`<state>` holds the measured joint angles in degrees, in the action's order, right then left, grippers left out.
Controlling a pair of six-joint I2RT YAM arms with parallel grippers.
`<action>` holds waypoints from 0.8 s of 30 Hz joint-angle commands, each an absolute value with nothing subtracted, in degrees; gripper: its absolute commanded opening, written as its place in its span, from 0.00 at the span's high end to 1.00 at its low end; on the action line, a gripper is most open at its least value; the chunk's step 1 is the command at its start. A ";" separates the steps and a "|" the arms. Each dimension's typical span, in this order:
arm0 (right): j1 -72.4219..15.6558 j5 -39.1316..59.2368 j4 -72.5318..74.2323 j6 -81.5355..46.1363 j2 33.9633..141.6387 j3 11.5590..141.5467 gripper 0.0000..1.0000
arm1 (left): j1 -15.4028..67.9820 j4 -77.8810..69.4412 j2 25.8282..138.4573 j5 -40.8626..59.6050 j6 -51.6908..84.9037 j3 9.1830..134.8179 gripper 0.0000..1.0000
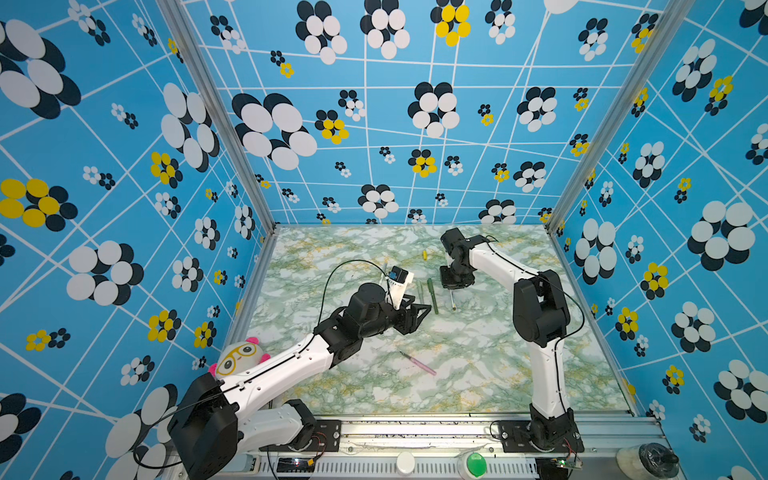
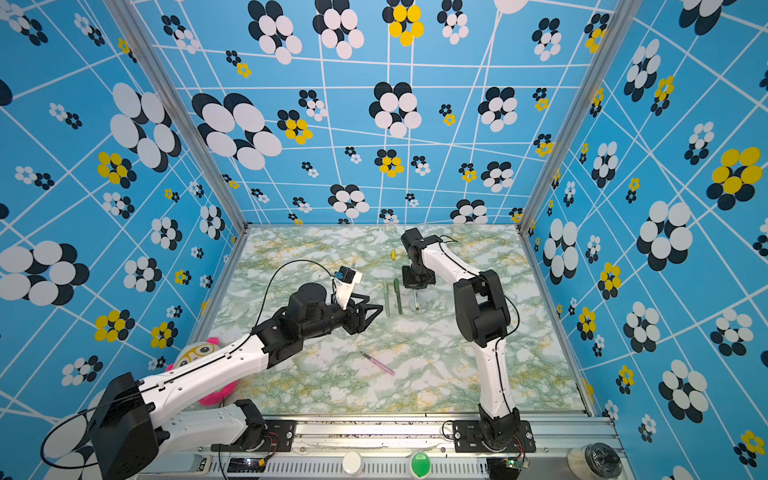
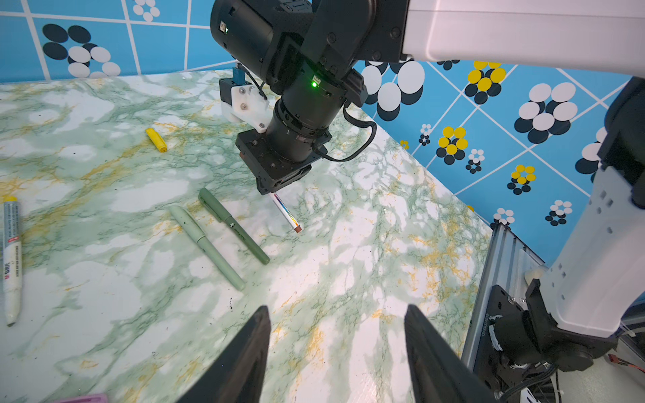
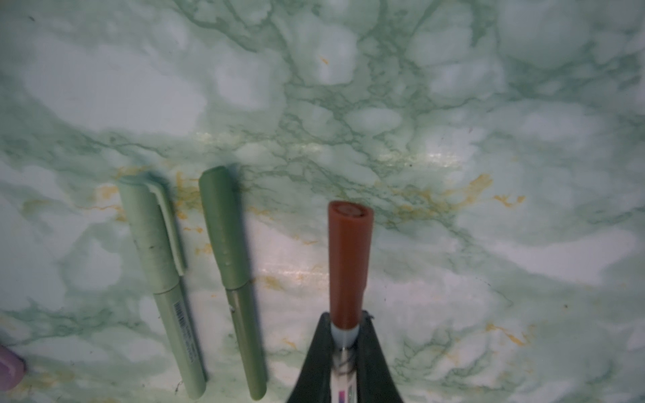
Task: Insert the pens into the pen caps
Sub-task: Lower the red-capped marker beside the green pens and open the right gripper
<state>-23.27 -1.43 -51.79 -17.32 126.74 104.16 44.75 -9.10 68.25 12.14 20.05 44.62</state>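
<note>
Since the brown cap covers its tip, the brown-marked white pen goes down onto the bare marble beside the dark green pen next. My right gripper lowers it and releases it there.
My right gripper is shut on the brown-marked white pen, low over the marble table. The brown cap sits on its tip end. Beside it lie the pale green pen and the dark green pen, each wearing its cap. The yellow cap lies loose farther back. A white-yellow pen lies uncapped behind my left wrist. The pink pen lies uncapped nearer the front. My left gripper hovers open and empty left of the green pens. A pink stub shows under it.
A plush toy sits at the table's front left corner under my left arm. Patterned blue walls close in the table on three sides, and a metal rail runs along the front edge.
</note>
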 commanded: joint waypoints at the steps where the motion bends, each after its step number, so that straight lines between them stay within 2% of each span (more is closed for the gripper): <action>1: -23.07 -3.08 -55.14 -16.28 129.29 106.53 0.99 | 44.52 -8.54 68.28 11.87 19.42 44.90 0.38; 24: -23.06 -2.37 -55.74 -16.87 135.43 112.03 0.94 | 44.14 -8.52 70.84 12.76 19.28 46.57 0.38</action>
